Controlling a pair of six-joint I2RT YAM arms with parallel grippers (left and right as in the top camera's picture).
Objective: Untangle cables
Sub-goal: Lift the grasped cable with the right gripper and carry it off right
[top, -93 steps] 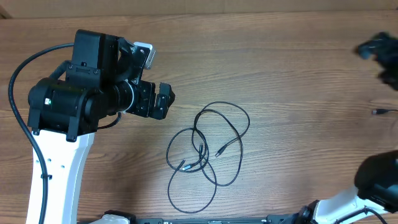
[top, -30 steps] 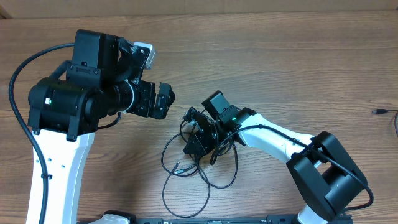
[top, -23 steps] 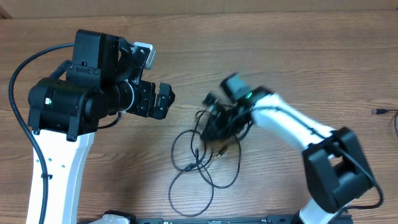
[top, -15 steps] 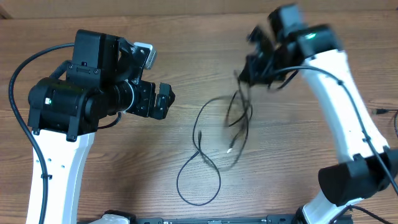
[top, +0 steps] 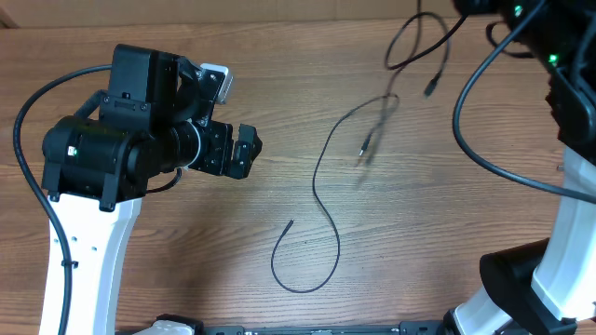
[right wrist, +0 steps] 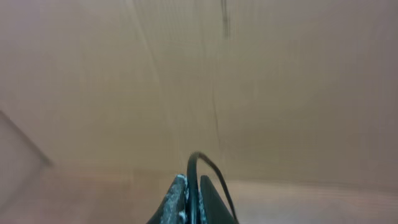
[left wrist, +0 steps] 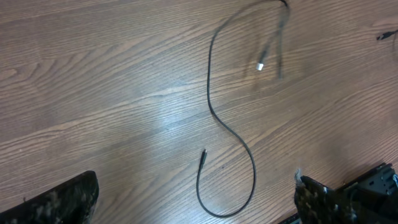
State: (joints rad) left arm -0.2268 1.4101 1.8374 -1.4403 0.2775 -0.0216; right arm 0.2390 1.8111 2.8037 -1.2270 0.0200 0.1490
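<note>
My right gripper will swing down next and free its cord by the small plug end, which lies to its right in the overhead view, away from the snaking cord.
The cables are thin black cords, partly lifted. One cord (top: 321, 200) snakes across the wood from a loop near the front edge up toward the far right; the left wrist view shows it too (left wrist: 231, 132), with a silvery plug (left wrist: 260, 66) dangling blurred. A second loop (top: 416, 37) hangs higher at the far edge. My right gripper (right wrist: 193, 182) is shut on a black cord that arches out of its fingertips. The open left gripper (top: 251, 149) hovers left of the cords, holding nothing.
The right arm's thick black wire (top: 466, 121) curves down the right side beside its white link (top: 573, 223). A separate small plug end (left wrist: 387, 35) lies near the table's right edge. The left arm's bulk (top: 112, 154) fills the left side.
My right gripper has swung from the table's middle up to the far right with the cords, pulling the bundle apart; one cord now trails stretched over the wood. The left arm has stayed still.
</note>
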